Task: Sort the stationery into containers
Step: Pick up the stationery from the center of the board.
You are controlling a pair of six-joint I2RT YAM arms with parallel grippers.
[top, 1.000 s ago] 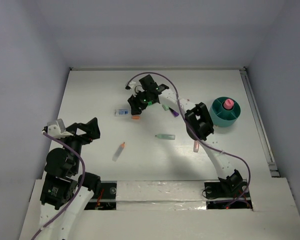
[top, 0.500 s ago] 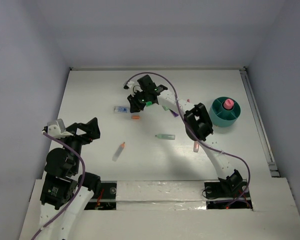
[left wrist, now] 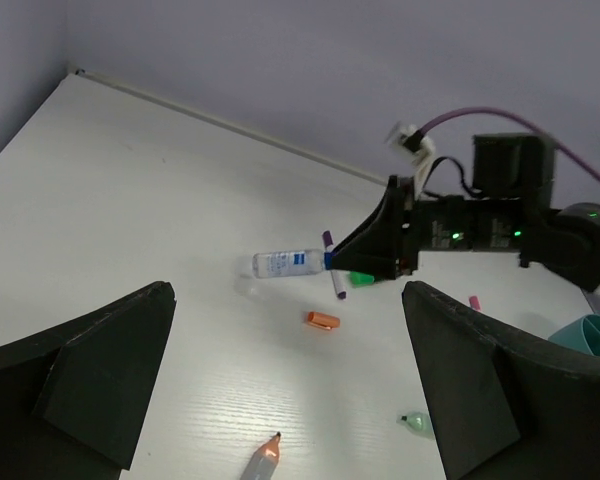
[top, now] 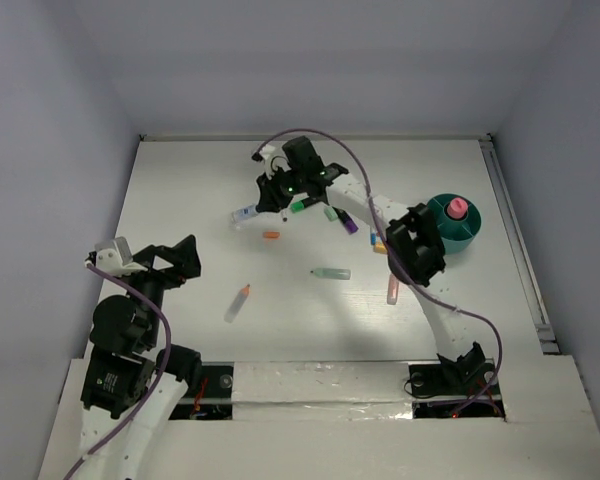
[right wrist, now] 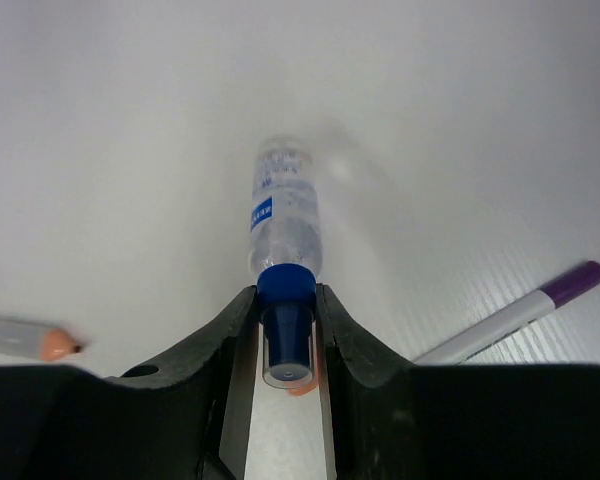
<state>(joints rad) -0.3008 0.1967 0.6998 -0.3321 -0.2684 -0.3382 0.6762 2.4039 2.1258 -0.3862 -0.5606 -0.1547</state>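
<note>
I will move my right gripper over the teal tub's open outer ring (top: 437, 209) next and let go of the bottle (top: 245, 212) there, because the tub is to the gripper's right in the top view.
My right gripper (right wrist: 286, 300) is shut on the blue cap of a small clear bottle (right wrist: 285, 215). In the top view that bottle (top: 245, 212) sticks out left of the gripper (top: 272, 198), tilted, at the table's middle back. A purple-capped pen (top: 342, 220) and a green marker (top: 300, 206) lie just right of it. An orange cap (top: 271, 235) lies below the bottle. The teal tub (top: 442, 232) at the right holds a pink-capped tube (top: 458, 207). My left gripper (left wrist: 290, 390) hangs open and empty near the left front.
A pale-green marker (top: 331, 273) lies mid-table. An orange-tipped grey marker (top: 238, 302) rests nearer the left arm. A salmon marker (top: 392, 290) lies by the right arm's elbow. Walls close the table at the back and sides.
My right gripper closed on the bottle's blue cap and drew back a little, tilting the bottle and shifting it slightly toward the back. The left arm stayed still.
</note>
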